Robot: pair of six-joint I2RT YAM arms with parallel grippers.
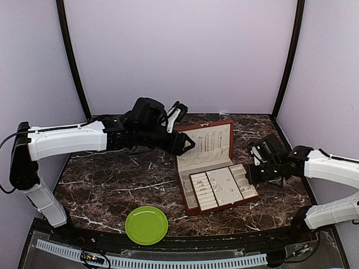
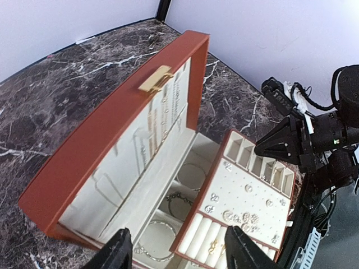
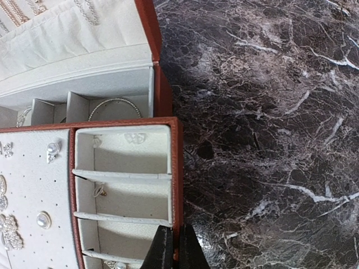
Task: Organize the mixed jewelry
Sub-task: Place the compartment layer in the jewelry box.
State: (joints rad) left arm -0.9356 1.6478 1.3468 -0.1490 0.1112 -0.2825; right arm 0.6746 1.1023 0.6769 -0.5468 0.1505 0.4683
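The tray [image 1: 221, 188] sticks out over the box, so I will move my right gripper to the left in the top view and down over the box bottom [image 1: 188, 190] to release it.
The reddish-brown box [image 1: 205, 139] stands open, lid up, with a gold clasp [image 2: 156, 78]. The cream-lined tray [image 1: 221, 188] rests across its front. Tiny silvery studs [image 2: 241, 216] sit on the tray's panel, and thin bracelets [image 2: 180, 200] lie in the box bottom. A small ring [image 3: 100, 190] lies in a tray compartment. My right gripper [image 3: 175, 246] is shut on the tray's reddish-brown right rim [image 3: 176, 168], one finger on each side; it also shows in the top view [image 1: 252, 174]. My left gripper [image 2: 179, 249] is open and empty above the box's near end, by the lid [image 1: 188, 144].
A green plate [image 1: 146, 225] lies empty near the front edge, left of the box. The marble table [image 1: 112, 179] spreads left of the box and right of the tray [image 3: 269, 140]. Purple walls close in the back and sides.
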